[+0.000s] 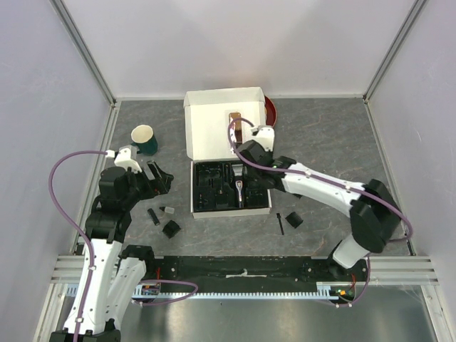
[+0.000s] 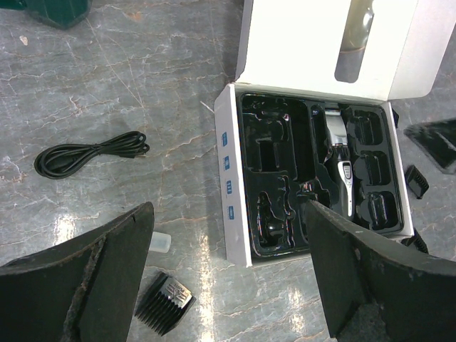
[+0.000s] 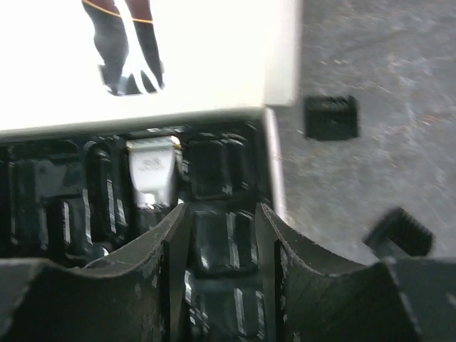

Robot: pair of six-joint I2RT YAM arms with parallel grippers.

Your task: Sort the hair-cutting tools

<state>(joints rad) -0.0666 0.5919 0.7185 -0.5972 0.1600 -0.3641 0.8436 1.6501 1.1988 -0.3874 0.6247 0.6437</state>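
Note:
Next, my left gripper will lower and turn over the bunched middle of the coiled cable [image 2: 92, 152], because the cable's length runs roughly the way the gripper's fingers spread apart.
The black-and-silver clipper [image 1: 240, 189] lies in the black tray of the open white box [image 1: 222, 132]; it also shows in the left wrist view [image 2: 340, 160] and, as its blade head, in the right wrist view [image 3: 152, 171]. My right gripper [image 1: 251, 182] hovers over the tray's right-hand compartments, open [image 3: 221, 214], with only tray moulding between its fingers. My left gripper [image 1: 162, 178] stands wide open [image 2: 228, 208] and empty left of the box. Comb guards lie loose on the table [image 1: 171, 229], [image 1: 293, 219], [image 2: 165, 303], [image 3: 331, 116]. A thin brush [image 1: 281, 224] lies near the box. The coiled cable [image 2: 92, 152] rests on the table.
A green mug [image 1: 144, 139] stands at the back left. A red round object [image 1: 271, 110] pokes out behind the box lid. A small clear cap [image 2: 160, 242] lies by the box's front left corner. Another small black piece [image 1: 153, 216] lies near the left arm.

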